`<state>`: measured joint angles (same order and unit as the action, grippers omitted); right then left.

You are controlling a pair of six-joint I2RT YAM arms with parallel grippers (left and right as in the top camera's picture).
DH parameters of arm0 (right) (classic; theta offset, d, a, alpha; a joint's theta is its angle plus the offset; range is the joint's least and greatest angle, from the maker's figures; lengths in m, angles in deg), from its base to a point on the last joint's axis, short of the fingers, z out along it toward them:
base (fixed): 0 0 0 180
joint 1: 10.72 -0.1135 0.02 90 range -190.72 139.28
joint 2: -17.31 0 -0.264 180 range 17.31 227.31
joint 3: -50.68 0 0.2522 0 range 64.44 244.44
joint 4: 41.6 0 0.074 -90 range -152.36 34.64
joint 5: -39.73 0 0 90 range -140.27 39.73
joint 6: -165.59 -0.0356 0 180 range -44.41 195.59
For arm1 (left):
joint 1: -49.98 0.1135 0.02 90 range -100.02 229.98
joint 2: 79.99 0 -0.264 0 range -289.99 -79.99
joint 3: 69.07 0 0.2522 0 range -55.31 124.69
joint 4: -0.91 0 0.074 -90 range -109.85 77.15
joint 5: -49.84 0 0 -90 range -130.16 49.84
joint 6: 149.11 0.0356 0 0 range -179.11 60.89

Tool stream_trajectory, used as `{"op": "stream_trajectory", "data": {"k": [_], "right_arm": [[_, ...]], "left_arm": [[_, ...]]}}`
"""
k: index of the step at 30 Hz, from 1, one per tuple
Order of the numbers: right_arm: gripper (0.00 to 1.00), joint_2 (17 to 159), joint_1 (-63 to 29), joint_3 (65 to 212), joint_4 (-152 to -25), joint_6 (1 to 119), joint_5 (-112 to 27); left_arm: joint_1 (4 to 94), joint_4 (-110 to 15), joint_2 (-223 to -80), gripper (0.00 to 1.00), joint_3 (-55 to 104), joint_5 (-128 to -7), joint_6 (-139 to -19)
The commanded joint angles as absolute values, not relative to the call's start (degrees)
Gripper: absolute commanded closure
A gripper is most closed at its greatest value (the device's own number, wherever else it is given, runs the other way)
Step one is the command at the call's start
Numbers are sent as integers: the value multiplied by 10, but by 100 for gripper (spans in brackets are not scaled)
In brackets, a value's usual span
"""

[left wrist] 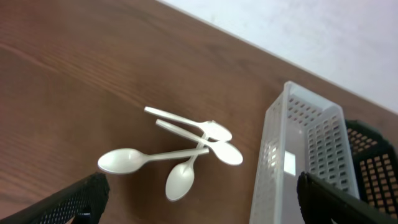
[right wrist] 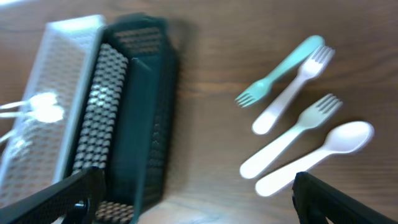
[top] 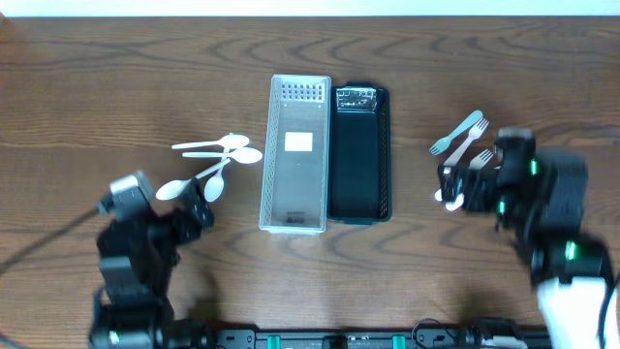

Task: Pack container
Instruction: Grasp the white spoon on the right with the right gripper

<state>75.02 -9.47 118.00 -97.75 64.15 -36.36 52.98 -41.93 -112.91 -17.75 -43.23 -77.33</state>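
My right gripper moves down and to the right in the wrist view next, turning onto the white spoon's handle [right wrist: 318, 155] beside the bowl, because the spoon lies slanted to its fingers.
A white perforated container [top: 294, 153] and a black one [top: 359, 153] stand side by side mid-table. Several white spoons [top: 215, 160] lie left of them; the left wrist view shows them [left wrist: 180, 155] beside the white container [left wrist: 292, 155]. A teal fork [top: 455, 133], white forks and a spoon [right wrist: 314, 157] lie at right. My left gripper [top: 194, 208] is open and empty, just below the spoons. My right gripper [top: 465, 184] is open and empty, over the forks' near ends. The right wrist view shows the black container [right wrist: 140, 99] on the left.
The wooden table's far edge [top: 310, 12] meets a white wall. A dark rail [top: 339, 339] runs along the near edge between the arm bases. A cable [top: 39, 242] trails off at left.
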Motion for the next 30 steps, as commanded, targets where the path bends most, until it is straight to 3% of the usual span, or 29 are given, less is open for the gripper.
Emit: {"op": "stream_trajectory", "data": {"k": [1,9,19,23,28,30], "right_arm": [[1,869,-99,1285,-1027,660,-440],[1,1053,-99,1380,-1034,661,-455],[12,1191,-73,1379,-1042,397,-548],[28,1228,-59,1378,-1061,383,-565],[37,1253,-40,1367,-1068,378,-587],[45,1256,-35,1359,-1068,377,-589]], "left_arm": [[533,-450,-1234,2,-78,-438,-776],[533,-527,-1429,2,48,-438,-768],[533,-567,-1534,2,48,-438,-768],[533,-567,-1561,2,48,-438,-768],[533,-567,-1584,2,48,-438,-768],[533,-567,-1587,2,48,-438,-768]]}}
